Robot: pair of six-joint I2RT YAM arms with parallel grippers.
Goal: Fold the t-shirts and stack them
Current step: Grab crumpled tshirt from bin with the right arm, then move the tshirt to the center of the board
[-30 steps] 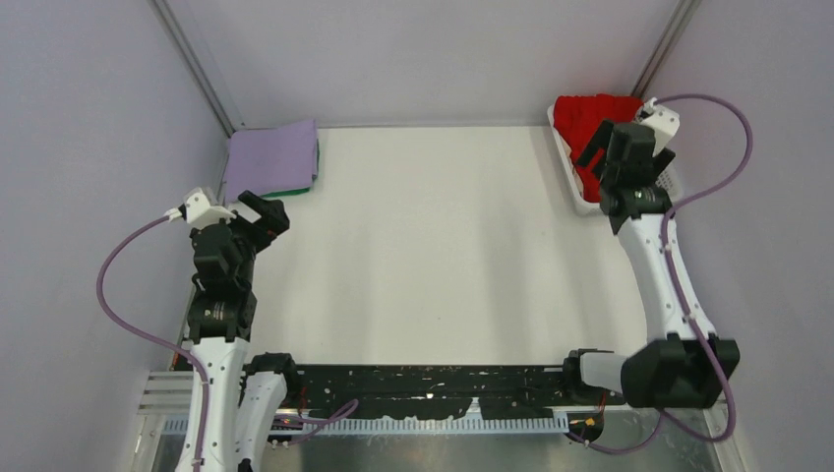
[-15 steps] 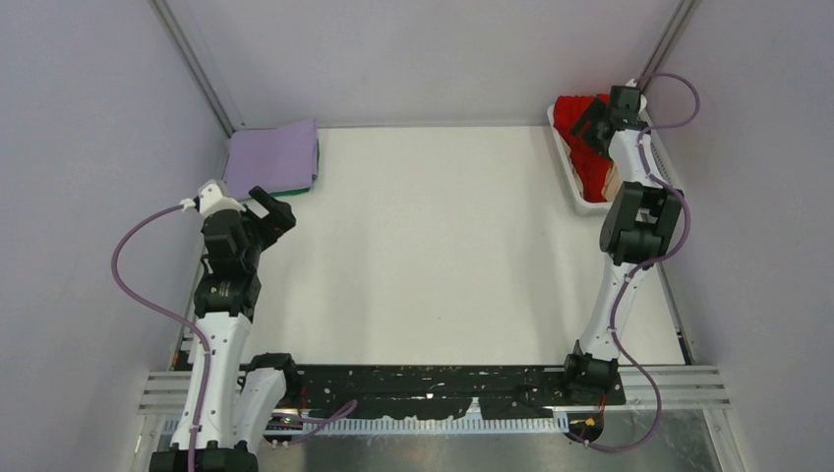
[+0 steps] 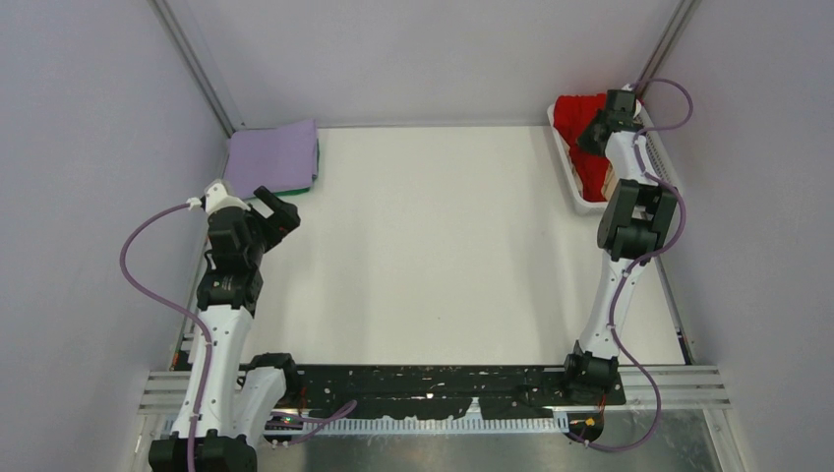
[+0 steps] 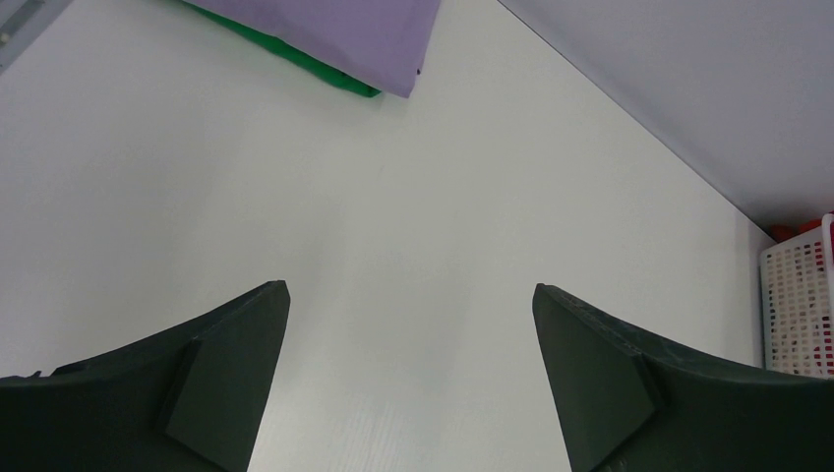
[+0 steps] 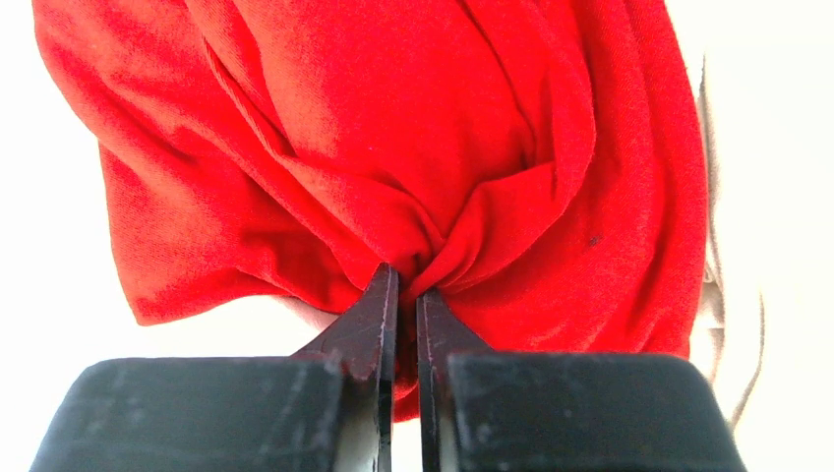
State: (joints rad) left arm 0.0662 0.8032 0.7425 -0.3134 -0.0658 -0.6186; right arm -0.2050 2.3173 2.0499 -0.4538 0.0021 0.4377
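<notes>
My right gripper should next rise out of the basket (image 3: 573, 187), swing toward the lavender stack and lower over the tabletop's bare middle.
A crumpled bright red t-shirt (image 3: 575, 123) (image 5: 393, 147) lies in the white basket (image 3: 573, 187) at the back right. My right gripper (image 3: 596, 131) (image 5: 404, 280) is shut on a pinched fold of it. A strip of beige t-shirt (image 5: 723, 295) shows beside the red cloth. At the back left a folded lavender t-shirt (image 3: 272, 157) (image 4: 334, 34) lies on top of a green one (image 3: 290, 190) (image 4: 325, 74). My left gripper (image 3: 271, 208) (image 4: 408, 295) hangs open above bare table, just in front of that stack, with nothing between its fingers.
The white lattice basket (image 4: 795, 315) runs along the right wall. Grey walls close the table on three sides. The white tabletop (image 3: 433, 256) stretches between the stack and the basket.
My right arm reached out over the basket and its jaws closed on the red cloth. The left arm drifted slightly right and forward, still open.
</notes>
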